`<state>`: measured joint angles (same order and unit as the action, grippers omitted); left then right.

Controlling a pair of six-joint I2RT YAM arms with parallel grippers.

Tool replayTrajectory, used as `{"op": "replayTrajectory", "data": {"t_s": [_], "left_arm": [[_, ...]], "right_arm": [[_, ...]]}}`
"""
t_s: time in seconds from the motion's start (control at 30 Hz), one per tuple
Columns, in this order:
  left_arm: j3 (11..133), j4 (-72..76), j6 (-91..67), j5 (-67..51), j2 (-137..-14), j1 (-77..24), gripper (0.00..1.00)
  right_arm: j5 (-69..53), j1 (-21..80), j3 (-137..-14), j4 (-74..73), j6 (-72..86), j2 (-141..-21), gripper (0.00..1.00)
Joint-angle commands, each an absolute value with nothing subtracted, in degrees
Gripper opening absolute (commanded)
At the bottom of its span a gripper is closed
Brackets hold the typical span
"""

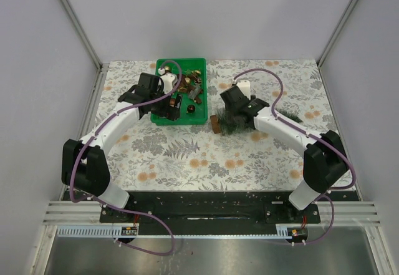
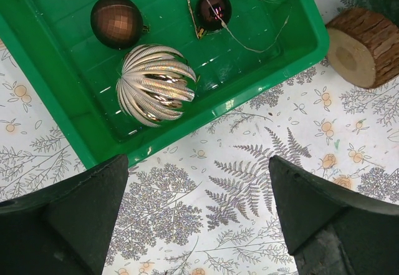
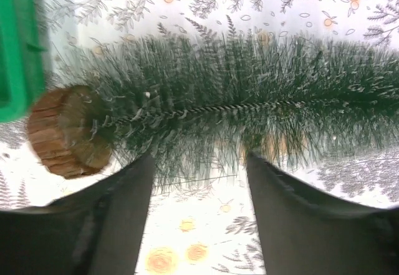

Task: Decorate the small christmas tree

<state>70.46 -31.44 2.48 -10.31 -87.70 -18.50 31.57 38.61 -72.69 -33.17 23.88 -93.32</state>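
Note:
My right gripper will move along the tree away from the tray (image 1: 181, 60) next. Then I will turn it to bring its fingers around the stem.
The small christmas tree (image 1: 227, 125) lies on its side on the tablecloth just right of the green tray (image 1: 181, 60), its wooden-slice base (image 3: 65, 131) pointing toward the tray. My right gripper (image 3: 199, 163) hovers over the tree's lower half, open, with its fingertips brushing the outer bristles and bristles and cloth showing between them. My left gripper (image 2: 198, 175) is wide open above the cloth at the tray's near edge, holding nothing. In the tray lie a silver ribbed bauble (image 2: 156, 85), a brown faceted ball (image 2: 116, 20) and a dark red ball (image 2: 214, 10) with thin wire.
Several more small ornaments (image 1: 190, 85) fill the tray's far part. The tree's base (image 2: 358, 47) is close to the tray's right corner. White walls enclose the table on three sides.

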Motion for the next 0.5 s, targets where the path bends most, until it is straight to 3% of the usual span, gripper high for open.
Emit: {"op": "replayTrajectory", "data": {"t_s": [0.0, 0.1, 0.3, 0.47], "left_arm": [[72.4, -31.6, 2.3, -10.3, -84.8, -18.7, 0.99], [72.5, -32.2, 2.6, -10.1, -84.6, -18.7, 0.99], [72.6, -32.6, 3.3, -10.0, -83.9, -18.7, 0.99], [72.5, -32.6, 3.8, -9.8, -83.7, -18.7, 0.99]], "right_arm": [[25.3, 33.4, -73.7, -38.3, 27.6, -92.3, 0.78], [22.2, 29.5, -74.4, -40.4, 31.8, -91.5, 0.85], [18.8, 20.5, -76.0, -49.2, 47.6, -89.0, 0.86], [17.6, 16.7, -76.0, -46.4, 51.3, -87.6, 0.88]]}}
